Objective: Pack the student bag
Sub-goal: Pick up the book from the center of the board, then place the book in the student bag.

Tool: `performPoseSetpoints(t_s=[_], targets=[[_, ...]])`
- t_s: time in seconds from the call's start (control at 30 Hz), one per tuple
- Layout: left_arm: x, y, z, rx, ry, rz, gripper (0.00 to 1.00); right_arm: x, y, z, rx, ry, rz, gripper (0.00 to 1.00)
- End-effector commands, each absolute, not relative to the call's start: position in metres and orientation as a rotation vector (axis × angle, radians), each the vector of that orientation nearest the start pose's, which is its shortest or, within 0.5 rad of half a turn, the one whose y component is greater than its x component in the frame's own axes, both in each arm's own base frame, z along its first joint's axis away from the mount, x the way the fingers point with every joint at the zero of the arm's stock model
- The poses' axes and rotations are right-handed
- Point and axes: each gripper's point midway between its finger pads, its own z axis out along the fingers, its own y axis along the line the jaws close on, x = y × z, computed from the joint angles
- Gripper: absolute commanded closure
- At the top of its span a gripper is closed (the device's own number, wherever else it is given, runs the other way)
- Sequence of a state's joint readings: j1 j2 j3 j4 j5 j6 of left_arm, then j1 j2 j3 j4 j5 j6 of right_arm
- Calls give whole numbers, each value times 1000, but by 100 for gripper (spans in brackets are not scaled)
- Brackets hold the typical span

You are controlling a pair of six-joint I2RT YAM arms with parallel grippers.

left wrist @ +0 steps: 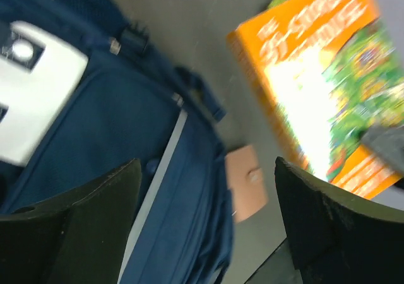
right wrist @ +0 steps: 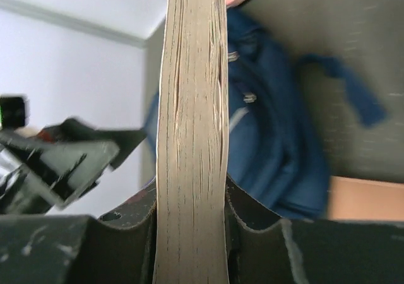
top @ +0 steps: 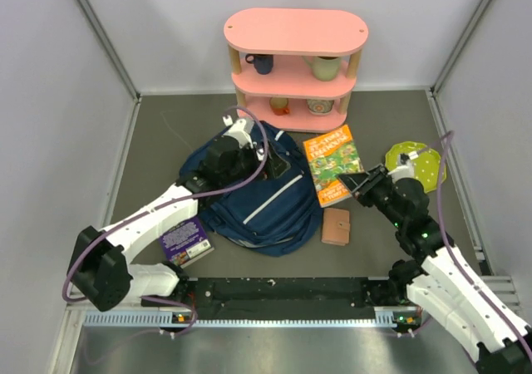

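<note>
My left gripper is going to move down and back toward the pink wallet next, onto the navy edge of the front flap beside the wallet.
The student bag [top: 264,199], navy with a white stripe, lies flat in the middle of the table. My left gripper [top: 264,153] hovers over its upper end. In the left wrist view this gripper [left wrist: 207,171] is open and empty above the blue fabric [left wrist: 132,126] and the white patch [left wrist: 35,88]. My right gripper [top: 359,183] is shut on the near edge of an orange picture book [top: 332,164] to the right of the bag. In the right wrist view the book's page edge [right wrist: 192,107] stands clamped between the fingers [right wrist: 252,221], with the bag [right wrist: 278,151] behind it.
A pink wallet [top: 337,226] lies just right of the bag. A purple book [top: 184,239] lies by the left arm. A green dotted plate [top: 417,163] sits at the right. A pink shelf [top: 295,31] with mugs stands at the back. Grey walls close in both sides.
</note>
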State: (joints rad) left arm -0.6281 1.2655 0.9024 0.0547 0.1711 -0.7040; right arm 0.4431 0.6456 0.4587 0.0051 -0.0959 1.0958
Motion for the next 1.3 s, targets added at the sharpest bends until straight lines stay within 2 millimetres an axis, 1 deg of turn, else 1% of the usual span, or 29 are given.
performPoseSetpoints(t_s=[0.0, 0.03, 0.07, 0.1, 0.13, 0.17, 0.2, 0.27, 0.3, 0.33, 0.37, 0.43, 0.47, 0.5, 0.53, 0.57, 0.63, 0.7, 0.73, 0.87, 0.9, 1.0, 1.1, 1.2, 1.27], targets=[[274, -275, 191, 356, 2165, -706, 10, 244, 113, 212, 619, 1850, 750, 100], [263, -291, 189, 443, 2167, -691, 11, 243, 109, 211, 625, 1854, 729, 100], [262, -292, 186, 495, 2155, -616, 11, 240, 105, 211, 623, 1868, 698, 100], [256, -299, 184, 547, 2154, -596, 11, 241, 99, 212, 639, 1865, 665, 100], [242, -314, 186, 622, 2140, -610, 11, 239, 95, 211, 646, 1869, 643, 100], [237, -320, 180, 667, 2150, -601, 12, 238, 92, 217, 646, 1860, 628, 100], [231, -326, 178, 695, 2154, -617, 13, 237, 85, 215, 659, 1861, 588, 100], [221, -337, 174, 740, 2166, -665, 18, 236, 79, 222, 656, 1840, 563, 100], [213, -343, 171, 783, 2176, -713, 19, 234, 75, 221, 662, 1843, 540, 100], [210, -346, 167, 806, 2184, -724, 22, 233, 72, 223, 662, 1838, 529, 100], [208, -347, 165, 828, 2189, -724, 24, 232, 70, 227, 662, 1824, 527, 100], [203, -349, 155, 871, 2212, -728, 26, 229, 65, 229, 665, 1817, 511, 100], [201, -347, 149, 887, 2237, -714, 30, 228, 64, 232, 663, 1808, 512, 100], [199, -347, 147, 899, 2246, -716, 32, 228, 63, 233, 664, 1804, 510, 100], [196, -351, 144, 924, 2260, -736, 34, 227, 63, 233, 662, 1807, 512, 100], [191, -350, 140, 940, 2295, -742, 38, 227, 64, 233, 661, 1807, 516, 100], [181, -359, 137, 985, 2317, -813, 40, 226, 65, 231, 665, 1814, 523, 100], [177, -364, 136, 1008, 2323, -828, 41, 226, 67, 229, 664, 1823, 532, 100], [177, -364, 130, 1004, 2345, -808, 43, 226, 68, 228, 668, 1824, 536, 100], [177, -367, 122, 979, 2336, -814, 44, 226, 70, 223, 675, 1837, 544, 100], [177, -366, 113, 980, 2367, -797, 46, 225, 70, 221, 678, 1843, 546, 100], [175, -367, 104, 966, 2409, -796, 49, 225, 73, 217, 683, 1856, 558, 100], [178, -366, 99, 948, 2421, -762, 50, 225, 73, 214, 678, 1862, 555, 100], [184, -361, 95, 926, 2430, -690, 53, 225, 73, 214, 679, 1864, 557, 100], [187, -356, 93, 917, 2437, -654, 56, 225, 73, 213, 681, 1866, 554, 100]])
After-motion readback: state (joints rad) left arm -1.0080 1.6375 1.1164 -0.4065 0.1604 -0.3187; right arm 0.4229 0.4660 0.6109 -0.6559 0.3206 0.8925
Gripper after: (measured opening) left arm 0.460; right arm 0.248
